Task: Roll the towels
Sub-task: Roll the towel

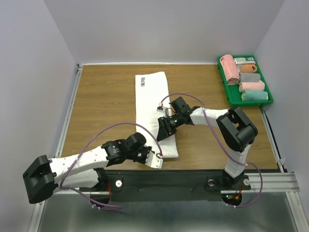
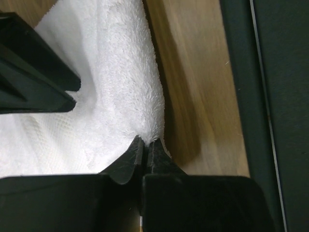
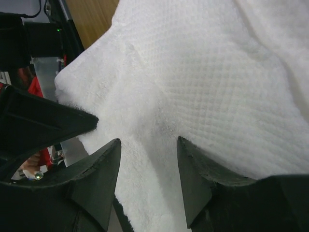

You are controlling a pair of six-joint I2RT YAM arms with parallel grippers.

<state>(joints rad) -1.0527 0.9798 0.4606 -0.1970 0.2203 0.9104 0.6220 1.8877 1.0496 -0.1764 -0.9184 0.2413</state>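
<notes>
My left gripper should carry the towel's near corner outward over the flat middle of the towel and release it there, since the towel still lies unrolled.
A long folded white towel (image 1: 152,96) lies lengthwise on the wooden table (image 1: 106,101). My left gripper (image 1: 158,157) is at its near end, shut on the towel's near corner edge; in the left wrist view the jaws (image 2: 145,140) pinch the fluffy fold of the towel (image 2: 111,72). My right gripper (image 1: 162,132) is open and pressed down onto the towel a little farther up. In the right wrist view its two fingers (image 3: 148,142) straddle a raised ridge of towel (image 3: 203,72).
A green bin (image 1: 231,99) at the back right holds several rolled towels in pink, orange, grey and teal. The table's dark front rail (image 1: 193,176) runs just in front of my left gripper. Grey walls enclose the table.
</notes>
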